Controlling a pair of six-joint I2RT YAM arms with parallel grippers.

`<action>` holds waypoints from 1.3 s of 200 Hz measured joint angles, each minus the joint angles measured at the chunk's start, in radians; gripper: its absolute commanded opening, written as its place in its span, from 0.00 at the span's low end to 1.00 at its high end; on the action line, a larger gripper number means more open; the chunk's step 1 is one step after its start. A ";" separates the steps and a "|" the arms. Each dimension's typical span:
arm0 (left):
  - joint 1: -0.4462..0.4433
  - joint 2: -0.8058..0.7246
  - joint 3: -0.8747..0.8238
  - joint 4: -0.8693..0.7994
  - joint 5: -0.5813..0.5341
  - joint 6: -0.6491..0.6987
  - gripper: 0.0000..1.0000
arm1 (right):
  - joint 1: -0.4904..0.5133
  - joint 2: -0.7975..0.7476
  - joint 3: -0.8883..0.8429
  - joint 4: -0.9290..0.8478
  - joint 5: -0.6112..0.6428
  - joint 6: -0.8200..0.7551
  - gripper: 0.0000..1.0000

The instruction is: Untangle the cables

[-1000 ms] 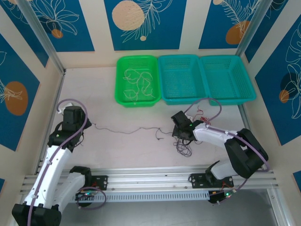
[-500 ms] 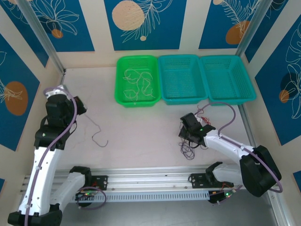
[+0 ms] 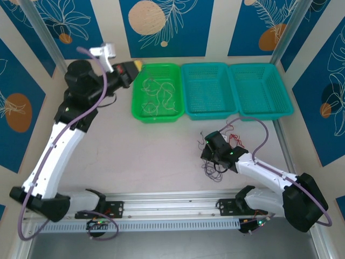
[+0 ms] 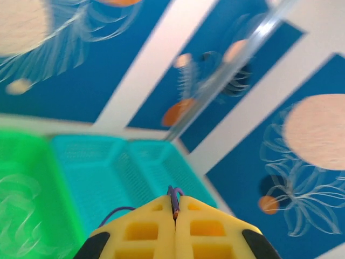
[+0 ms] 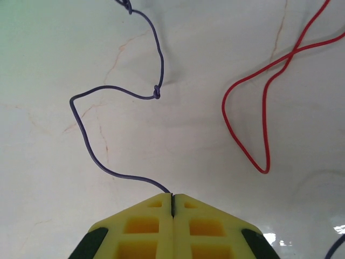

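The purple cable swings past the green basket (image 3: pixel 136 110) and over the empty middle teal basket (image 3: pixel 209 90) next for my left gripper's release there, apart from whitish ones.
My left gripper (image 3: pixel 135 66) is raised beside the far left corner of the green basket (image 3: pixel 136 110). It is shut on a thin dark cable (image 4: pixel 173 195), whose short loop sticks out between the yellow fingertips. Several whitish cables (image 3: pixel 157 98) lie curled inside the green basket. My right gripper (image 3: pixel 207 156) is low on the table, shut on another dark cable (image 5: pixel 86 140) that runs away to the left with a small knot. A red cable (image 5: pixel 243 141) loops on the table just right of it. A dark tangle (image 3: pixel 212 171) lies by the right gripper.
Two teal baskets (image 3: pixel 208 112) (image 3: pixel 261 112) stand to the right of the green one along the back. Blue patterned walls and metal posts (image 3: pixel 47 40) close in the sides. A metal rail (image 3: pixel 172 200) runs along the near edge.
The left arm has swung up from the table's left side to the green basket's corner with the dark cable in it. The right gripper has shifted slightly and stays shut on its cable.
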 measured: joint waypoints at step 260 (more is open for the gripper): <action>-0.283 1.411 1.448 -0.108 -0.169 0.093 0.03 | -0.041 -0.208 -0.068 -0.068 0.008 -0.006 0.00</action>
